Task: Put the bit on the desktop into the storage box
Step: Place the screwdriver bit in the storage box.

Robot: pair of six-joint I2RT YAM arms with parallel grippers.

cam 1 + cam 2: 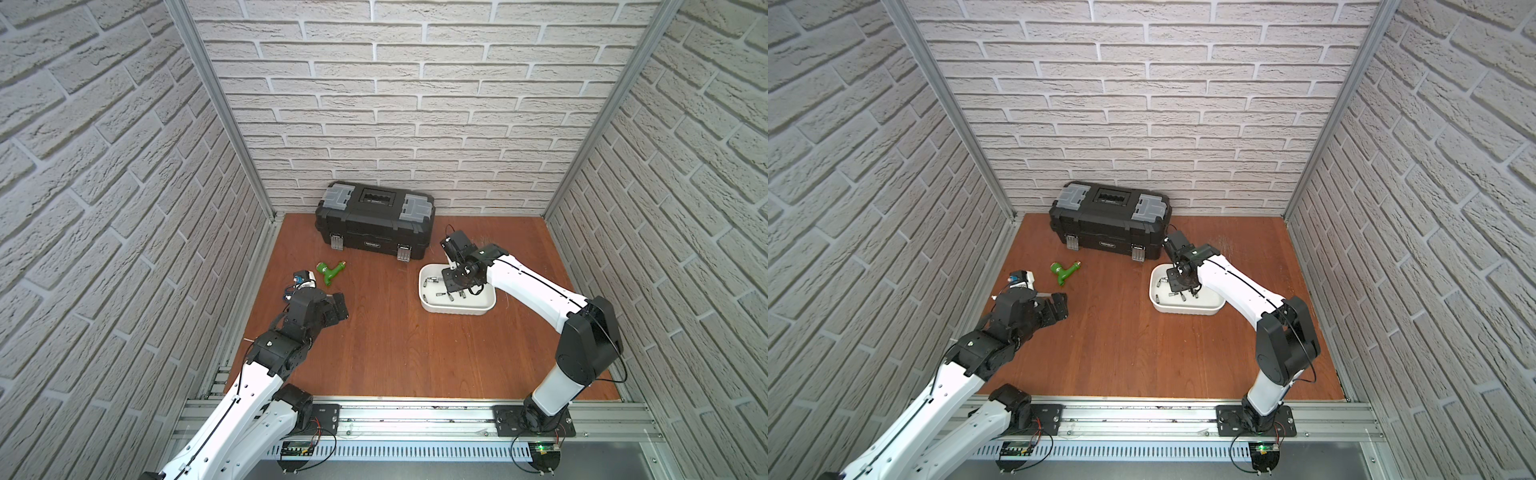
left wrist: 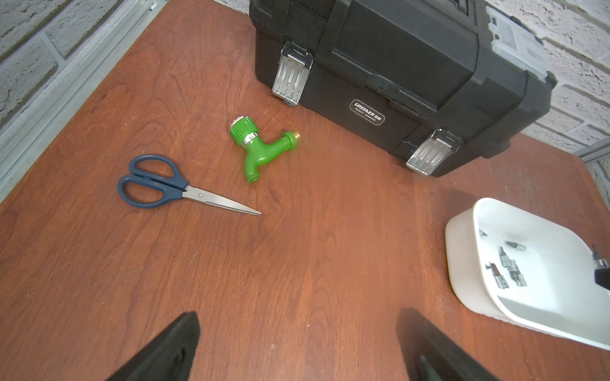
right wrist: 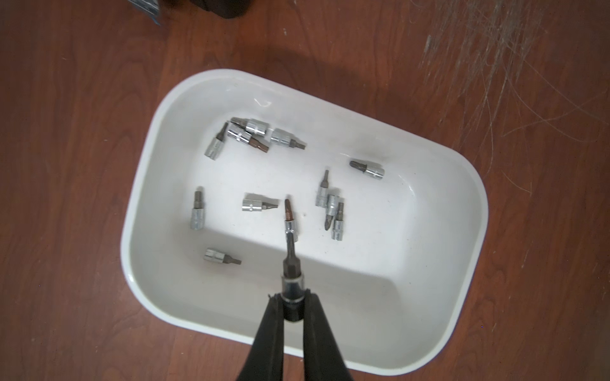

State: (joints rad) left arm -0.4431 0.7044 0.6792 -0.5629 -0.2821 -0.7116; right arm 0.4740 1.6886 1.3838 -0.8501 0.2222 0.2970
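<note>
The bit still hangs above the box's bottom, so my right gripper will next move down toward the bunched bits near the middle of the box's bottom and release it there.
The white storage box stands on the reddish-brown desktop, right of middle in both top views. Several bits with silver bases lie loose on its floor. My right gripper hangs above the box, shut on one bit by its silver base, with the dark tip pointing down into the box. My left gripper is open with nothing between its fingers, high over bare desktop on the left.
A black toolbox with grey lid compartments stands against the back wall. A green plastic tap and blue-handled scissors lie on the left. A scuffed pale patch marks the board behind the box. An aluminium rail runs along the front.
</note>
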